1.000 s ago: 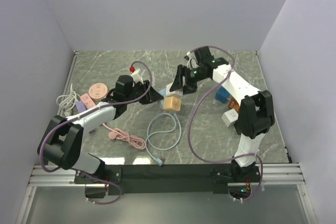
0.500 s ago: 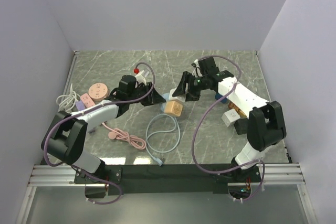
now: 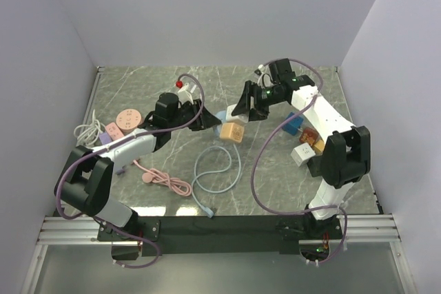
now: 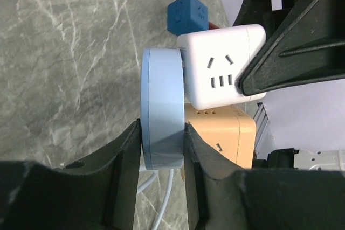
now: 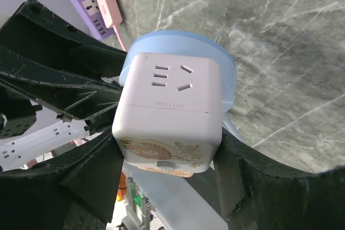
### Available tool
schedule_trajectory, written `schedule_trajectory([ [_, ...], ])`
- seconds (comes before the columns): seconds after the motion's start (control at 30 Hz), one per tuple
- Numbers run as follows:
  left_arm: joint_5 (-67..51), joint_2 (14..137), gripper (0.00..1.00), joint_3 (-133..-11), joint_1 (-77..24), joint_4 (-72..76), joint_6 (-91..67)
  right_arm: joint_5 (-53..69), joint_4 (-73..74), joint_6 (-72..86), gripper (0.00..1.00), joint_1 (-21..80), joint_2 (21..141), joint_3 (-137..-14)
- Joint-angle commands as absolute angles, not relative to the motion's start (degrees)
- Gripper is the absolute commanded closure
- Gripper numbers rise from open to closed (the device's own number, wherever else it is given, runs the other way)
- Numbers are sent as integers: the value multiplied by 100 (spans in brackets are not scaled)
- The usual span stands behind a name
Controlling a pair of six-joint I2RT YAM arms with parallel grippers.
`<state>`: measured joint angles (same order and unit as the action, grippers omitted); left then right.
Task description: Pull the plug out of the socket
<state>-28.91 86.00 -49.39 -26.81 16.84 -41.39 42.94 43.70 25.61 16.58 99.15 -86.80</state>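
My left gripper is pinching the round blue socket, as I next pull my right gripper to the right in the top view, then down beside the blue cube to release.
My left gripper (image 3: 207, 120) is shut on the light blue round socket (image 3: 219, 116). In the left wrist view the gripper (image 4: 161, 127) pinches the round socket by its flat faces. My right gripper (image 3: 241, 111) is shut on the white cube adapter (image 3: 235, 121), which fills the right wrist view (image 5: 170, 109) between that gripper's jaws (image 5: 170, 139). The round socket lies flat against the white adapter's far face, with no gap visible. An orange cube (image 4: 221, 133) sits right against the white adapter (image 4: 221, 74); whether they are joined I cannot tell. Both things are held above the table.
The round socket's light blue cable (image 3: 213, 177) loops toward the near edge. A pink cable (image 3: 162, 180), purple and pink power strips (image 3: 110, 134), a pink disc (image 3: 128, 119) and a white cord (image 3: 86, 132) lie left. A blue cube (image 3: 292, 125) and other small adapters (image 3: 303, 149) lie right.
Both grippers have moved toward the back of the table with the round socket, the white adapter and the orange cube. The cable loop has stayed on the table near the front.
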Motion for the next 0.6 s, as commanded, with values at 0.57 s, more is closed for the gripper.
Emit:
schedule_trajectory([
  [0.57, -2118, 8956, 99, -4860, -2426, 422, -3990, 2902, 3672, 3210, 100, 1154, 8842, -8217],
])
